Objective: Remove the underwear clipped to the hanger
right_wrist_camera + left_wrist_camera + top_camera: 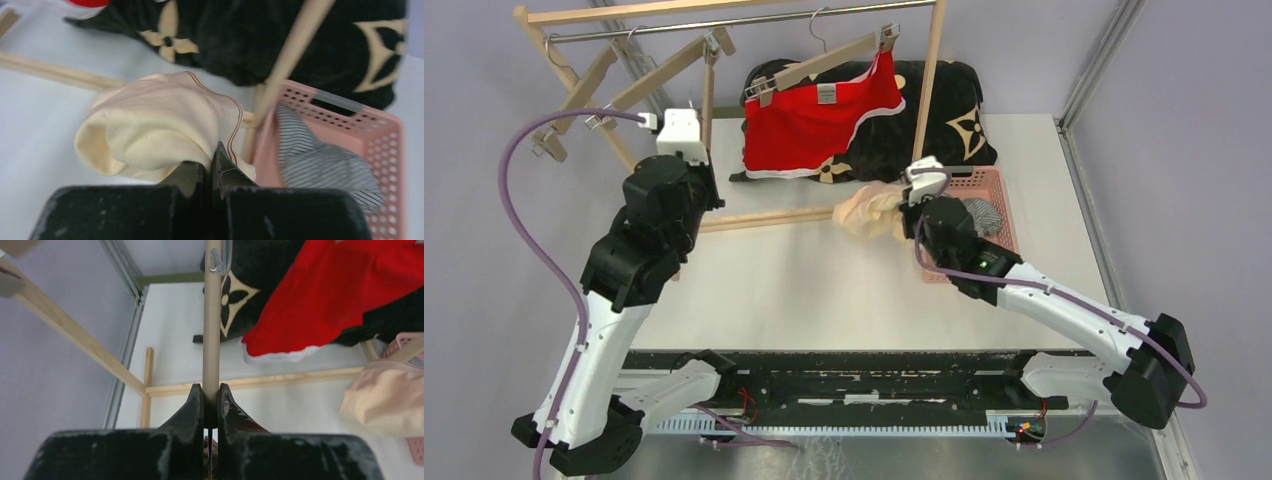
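The beige underwear (869, 212) will be released by my right gripper once it lowers over the pink basket (999, 185), toward the right in the top view, since the basket already holds striped underwear.
The red underwear (819, 125) with white trim hangs clipped to a wooden hanger (824, 62) on the rack; it also shows in the left wrist view (340, 295). My left gripper (692, 140) is shut on the bar of an empty wooden hanger (212, 330), its jaws (210, 395) pinching the bar. My right gripper (911, 195) is shut on the pale beige underwear (869, 212), held bunched just left of the pink basket (999, 185); it also shows in the right wrist view (160, 125). The grey-and-white striped underwear (320, 160) lies in the basket.
The wooden rack's base rail (764, 218) and right post (929, 80) stand close to my right gripper. A big black cushion with tan flower marks (954, 110) lies behind the rack. More empty hangers (589, 85) hang at the rack's left end.
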Tool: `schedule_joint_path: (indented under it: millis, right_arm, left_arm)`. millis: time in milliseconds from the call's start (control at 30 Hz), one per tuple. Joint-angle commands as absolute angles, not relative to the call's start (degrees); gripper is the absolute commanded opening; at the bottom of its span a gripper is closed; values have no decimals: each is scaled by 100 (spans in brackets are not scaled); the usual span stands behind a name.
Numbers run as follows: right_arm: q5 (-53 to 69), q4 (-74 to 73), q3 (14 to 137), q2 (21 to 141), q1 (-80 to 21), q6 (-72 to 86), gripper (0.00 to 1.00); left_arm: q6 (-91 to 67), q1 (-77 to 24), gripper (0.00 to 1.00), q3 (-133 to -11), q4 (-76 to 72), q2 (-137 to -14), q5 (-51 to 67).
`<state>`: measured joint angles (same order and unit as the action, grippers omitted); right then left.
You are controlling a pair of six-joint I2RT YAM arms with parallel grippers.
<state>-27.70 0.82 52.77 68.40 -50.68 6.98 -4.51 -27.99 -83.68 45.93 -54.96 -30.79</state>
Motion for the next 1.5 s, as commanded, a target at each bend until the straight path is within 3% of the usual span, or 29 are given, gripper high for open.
schedule_joint_path:
  millis: [0, 133, 700, 1467]
  right_arm:
    - [-3063, -140, 5447, 6441, -4398, 683, 1]
    - [-3173, -138, 5428, 6224, -4085, 521, 1]
    - [-3335, 14, 5248, 6699, -3169, 471, 1]
    - [-4575, 199, 4614, 7942, -2178, 1691, 1]
  left_arm:
    - [291, -2743, 3, -9020, 4285, -5810, -3342]
    - [439, -2576, 3, -9210, 4235, -6244, -2925]
    - [743, -766, 3, -9942, 3590, -7039, 914]
    - [712, -704, 3, -10712, 3405, -7303, 816]
